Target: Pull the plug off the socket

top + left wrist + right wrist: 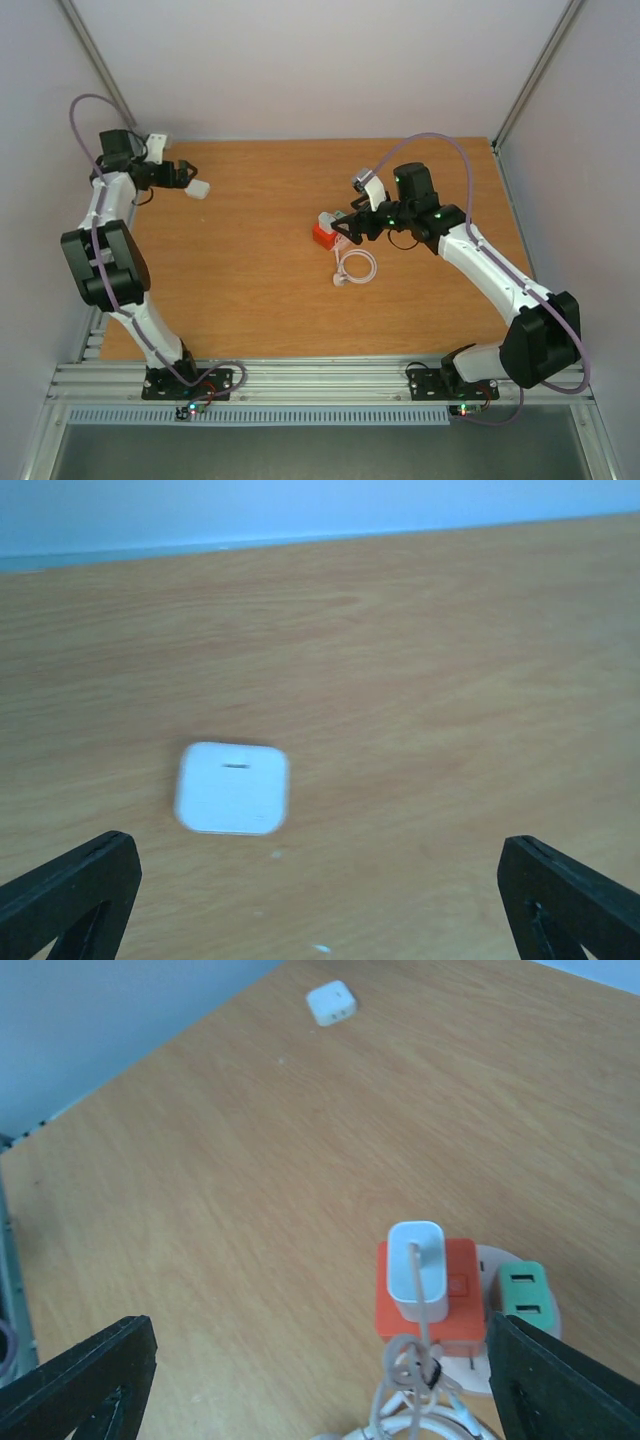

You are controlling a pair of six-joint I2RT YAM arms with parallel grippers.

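Observation:
Next, my left gripper swings to the right in the top view and closes on the white plug's sides, since the white plug stands exposed atop the red cube [323,237].
The round pale socket [462,1374] lies on the table, mostly covered by a red cube adapter [452,1300] and a green adapter [523,1295] plugged into it. A white plug [417,1270] stands on top of the red cube, and its white cable [420,1360] runs down into a knotted coil [355,267]. My right gripper [320,1360] is open wide just short of the plug, with the red cube [323,237] at its fingertips [345,228]. My left gripper [320,880] is open and empty at the far left [183,175].
A white rectangular block [232,788] lies on the table just ahead of the left gripper; it also shows in the top view [198,188] and the right wrist view [332,1003]. Pale walls enclose the table's back and sides.

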